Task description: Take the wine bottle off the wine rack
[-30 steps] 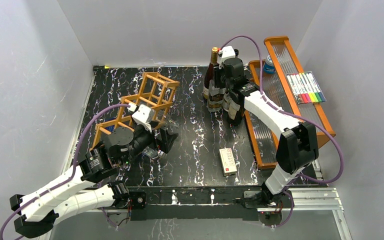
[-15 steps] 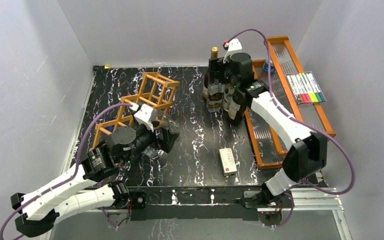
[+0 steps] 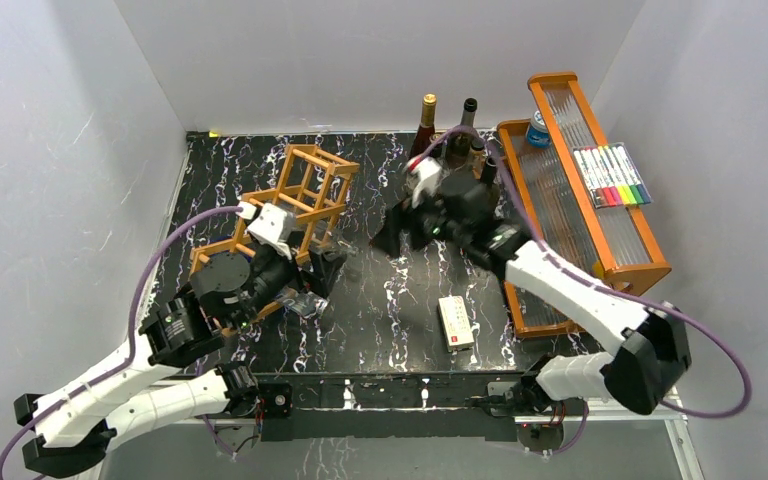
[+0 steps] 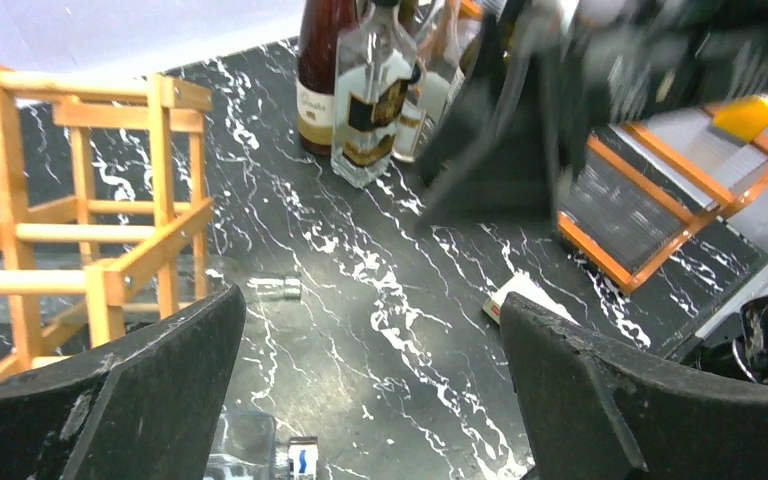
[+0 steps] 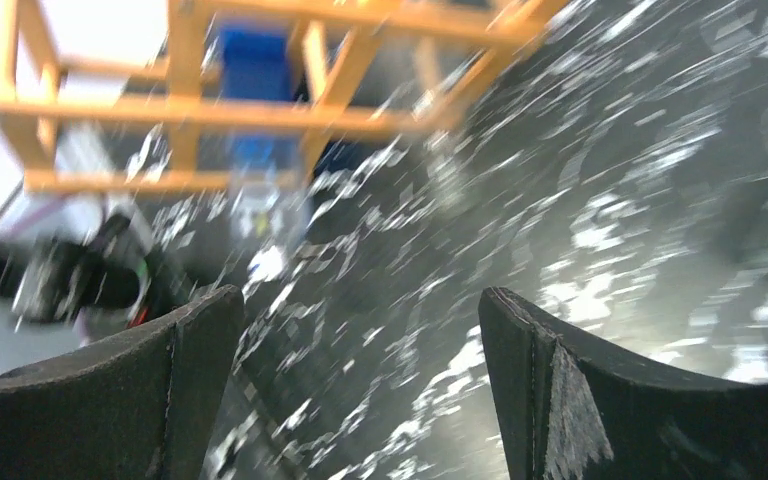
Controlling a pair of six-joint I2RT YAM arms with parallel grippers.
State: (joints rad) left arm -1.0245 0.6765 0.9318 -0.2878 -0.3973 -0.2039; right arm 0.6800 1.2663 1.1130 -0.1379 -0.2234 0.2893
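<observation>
The near bottle's capped neck (image 3: 316, 306) juts from the rack (image 3: 295, 195) below my right gripper. My right gripper will go down to its left in the top view next, onto the bottle's clear body behind the neck.
The orange-brown wine rack (image 3: 295, 195) stands tilted at the left-centre of the black marble table (image 3: 390, 290); it also fills the left of the left wrist view (image 4: 90, 225) and, blurred, the top of the right wrist view (image 5: 260, 110). A clear glass wine bottle lies low in the rack, its capped neck (image 4: 275, 289) poking out over the table. My left gripper (image 3: 322, 272) (image 4: 372, 300) hangs open just right of the rack, nothing between its fingers. My right gripper (image 3: 405, 235) (image 5: 360, 295) is open and empty over the table's middle, facing the rack.
Several bottles (image 3: 428, 115) (image 4: 365, 90) stand at the back. An orange tiered tray (image 3: 555, 78) on the right carries markers (image 3: 612, 175) and a blue can (image 3: 537, 130). A white box (image 3: 456, 322) lies near the front. Another clear bottle (image 4: 250, 450) lies under my left gripper.
My right gripper has opened, left the standing bottles at the back and swung down and left toward the rack. The left arm has shifted slightly left.
</observation>
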